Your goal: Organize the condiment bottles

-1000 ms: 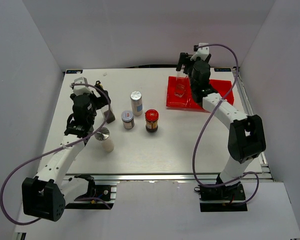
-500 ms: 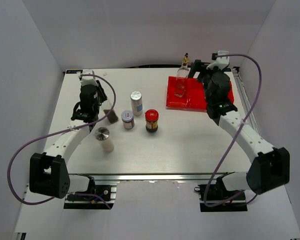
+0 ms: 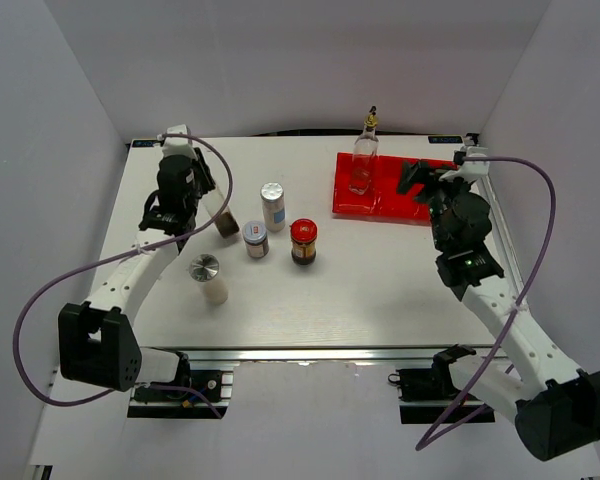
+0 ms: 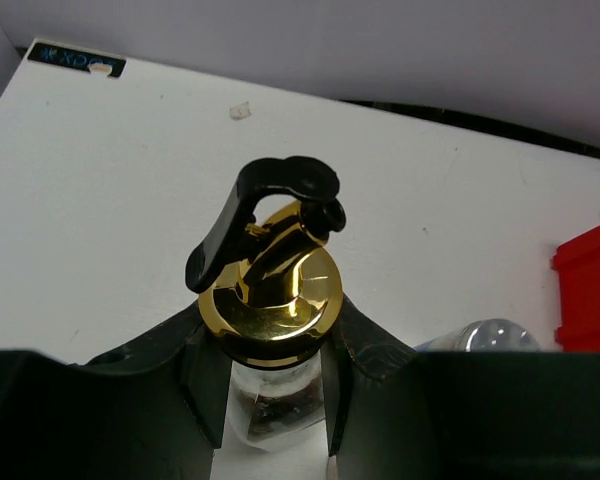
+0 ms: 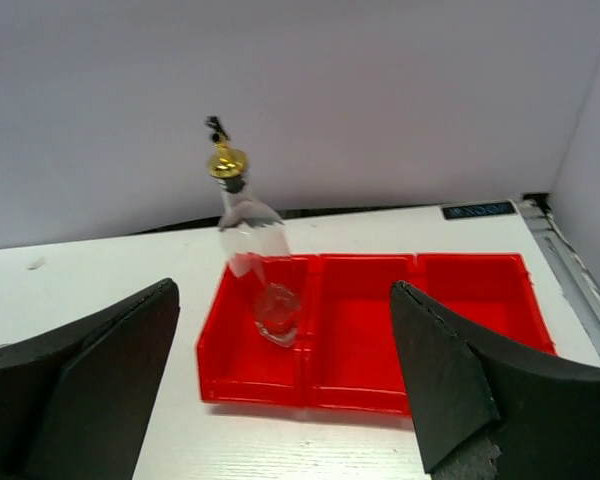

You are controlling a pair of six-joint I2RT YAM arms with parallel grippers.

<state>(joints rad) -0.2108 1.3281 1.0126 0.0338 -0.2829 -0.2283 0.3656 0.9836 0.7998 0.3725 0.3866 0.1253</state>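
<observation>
A matching bottle stands in the far end of the occupied tray section. My left gripper will next go to the right in the top view, then go down and release in the near end.
My left gripper (image 4: 275, 400) is shut on the neck of a clear glass bottle (image 4: 278, 300) with a gold pourer, at the left of the table; from above the bottle (image 3: 225, 227) (image 3: 212, 213) shows dark beside the gripper. A second gold-pourer bottle (image 3: 363, 160) (image 5: 248, 225) stands in the left compartment of the red tray (image 3: 400, 205). My right gripper (image 3: 420, 178) (image 5: 285, 390) is open and empty, just in front of the tray. Mid-table stand a silver-capped shaker (image 3: 272, 205), a silver-lidded jar (image 3: 255, 239) and a red-lidded dark jar (image 3: 303, 241). Another shaker (image 3: 209, 278) stands nearer me.
The red tray (image 5: 460, 300) has its middle and right compartments empty. White walls close in the table at the back and both sides. A silver cap (image 4: 485, 335) shows just right of my left fingers.
My left gripper has closed on the gold-pourer bottle. The right arm has drawn back from the tray, leaving the other bottle standing in the left compartment.
</observation>
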